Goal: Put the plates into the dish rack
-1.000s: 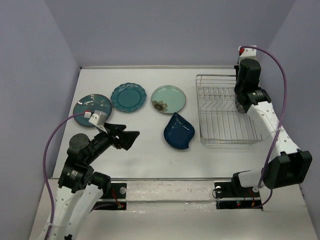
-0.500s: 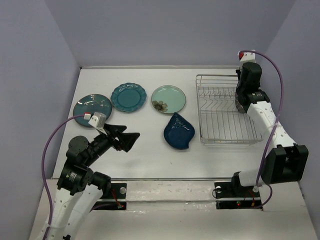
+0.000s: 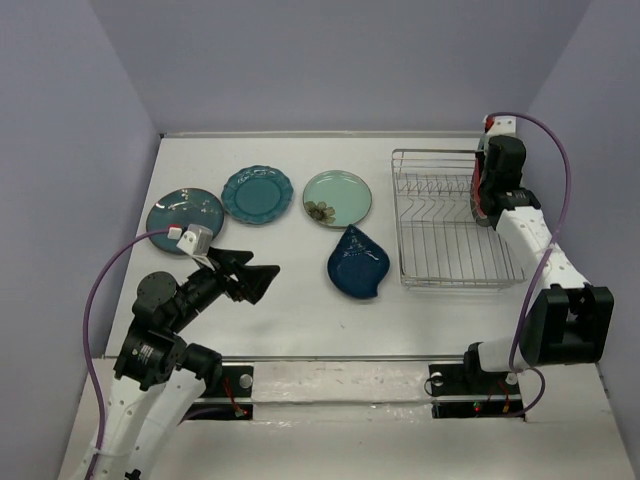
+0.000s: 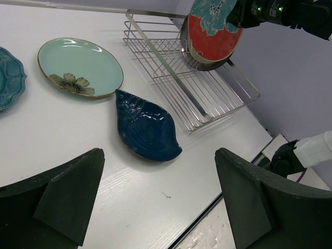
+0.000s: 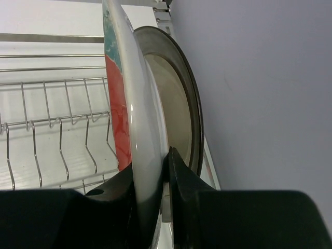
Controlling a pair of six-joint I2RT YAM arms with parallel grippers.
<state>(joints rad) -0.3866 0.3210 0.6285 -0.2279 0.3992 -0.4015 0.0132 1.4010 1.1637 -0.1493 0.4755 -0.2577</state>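
Note:
I will next lower the red plate with my right gripper onto the dish rack's wires beside it, moving slightly to the left in the top view, because those gaps are empty.
My right gripper (image 3: 487, 195) is shut on the rim of the red plate with teal flowers (image 5: 116, 124). It holds the plate upright over the right end of the silver wire dish rack (image 3: 440, 225); this also shows in the left wrist view (image 4: 212, 31). A grey-beige plate with a dark rim (image 5: 179, 109) stands upright just behind it. The dark teal plate (image 3: 185, 213), scalloped teal plate (image 3: 257, 194), pale mint plate (image 3: 337, 198) and dark blue leaf-shaped plate (image 3: 358, 262) lie flat on the table. My left gripper (image 3: 255, 275) is open and empty, near and left of the blue plate (image 4: 145, 129).
The purple wall (image 5: 259, 78) stands close behind the rack's right side. The table's near edge (image 4: 207, 218) runs just beyond my left fingers. The rack's prong rows (image 5: 52, 119) left of the red plate hold nothing.
My right gripper has moved slightly right and down toward the rack with the red plate in it. The left arm has barely moved.

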